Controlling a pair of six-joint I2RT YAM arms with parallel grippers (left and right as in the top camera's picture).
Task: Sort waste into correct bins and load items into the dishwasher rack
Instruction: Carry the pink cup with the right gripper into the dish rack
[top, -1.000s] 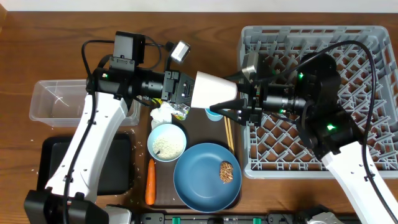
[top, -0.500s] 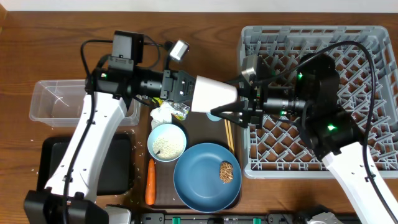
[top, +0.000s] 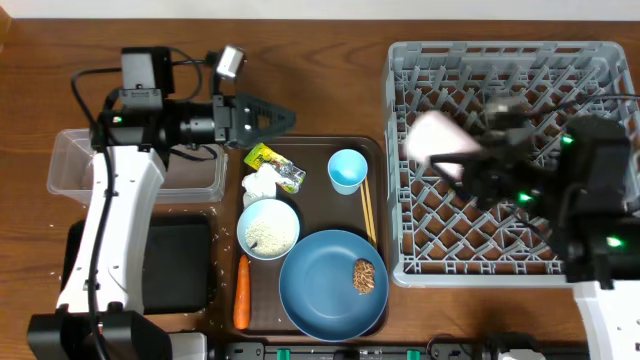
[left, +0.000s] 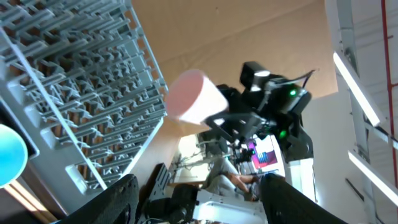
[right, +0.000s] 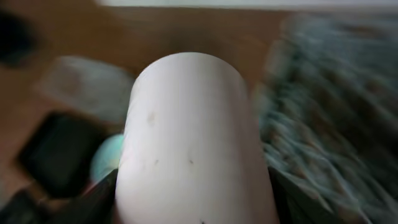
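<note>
I will turn my right gripper downward and bring the white-pink cup (top: 437, 138) back and down onto the near corner of the dishwasher rack that is farthest from the tray, before I open my fingers.
My right gripper (top: 462, 160) is shut on the small white-pink cup (top: 437, 138) and holds it, blurred with motion, above the grey dishwasher rack (top: 600, 70). The cup (right: 189, 137) fills the right wrist view between the dark fingers (right: 99, 196). My left gripper (top: 280, 118) stands open and empty above the serving tray's far left edge, pointing right. In the left wrist view the cup (left: 193, 96) shows far ahead of the open left gripper (left: 202, 205). The light-blue cup (top: 347, 170), chopsticks (top: 368, 210), blue plate (top: 325, 290) with a brown lump (top: 365, 277), and white bowl (top: 268, 228) lie on the serving tray.
A yellow-green wrapper (top: 266, 157) and crumpled paper (top: 262, 183) lie by the bowl, a carrot (top: 241, 292) at the brown serving tray's (top: 310, 150) left edge. The clear tub (top: 80, 165) and black tray (top: 185, 270) sit at the left. Rice grains are scattered near the bowl.
The left gripper has opened, let go of the cup and drawn back to the left. The right gripper has carried the cup to the right, over the rack.
</note>
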